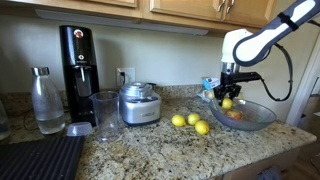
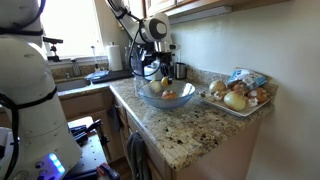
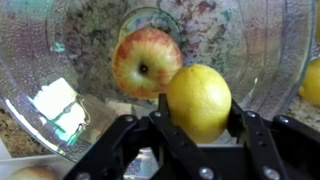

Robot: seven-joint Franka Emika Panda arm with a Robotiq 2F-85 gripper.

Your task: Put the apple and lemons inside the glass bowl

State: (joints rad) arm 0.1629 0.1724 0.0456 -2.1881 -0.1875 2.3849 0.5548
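Observation:
The lemon is already hanging over the bowl [image 1: 258,116] beside the apple. I should next lower my gripper slightly, almost straight down, and open it inside the bowl's rim.
My gripper [image 3: 198,118] is shut on a yellow lemon [image 3: 198,100] and holds it just over the glass bowl [image 3: 60,80]. It shows above the bowl's near-left rim in an exterior view [image 1: 228,100]. The red-and-yellow apple [image 3: 146,62] lies inside the bowl; it also shows there in both exterior views [image 1: 236,114] [image 2: 168,95]. Three more lemons [image 1: 192,122] lie on the granite counter left of the glass bowl [image 1: 258,116]. One lemon shows at the right edge of the wrist view [image 3: 311,82]. The glass bowl also shows in an exterior view [image 2: 178,102].
A silver food processor [image 1: 138,103], a clear glass pitcher [image 1: 104,115], a black soda machine [image 1: 78,62] and a bottle [image 1: 46,100] stand left of the lemons. A tray of onions [image 2: 238,96] sits behind the bowl. The counter's front edge [image 2: 160,140] is close by.

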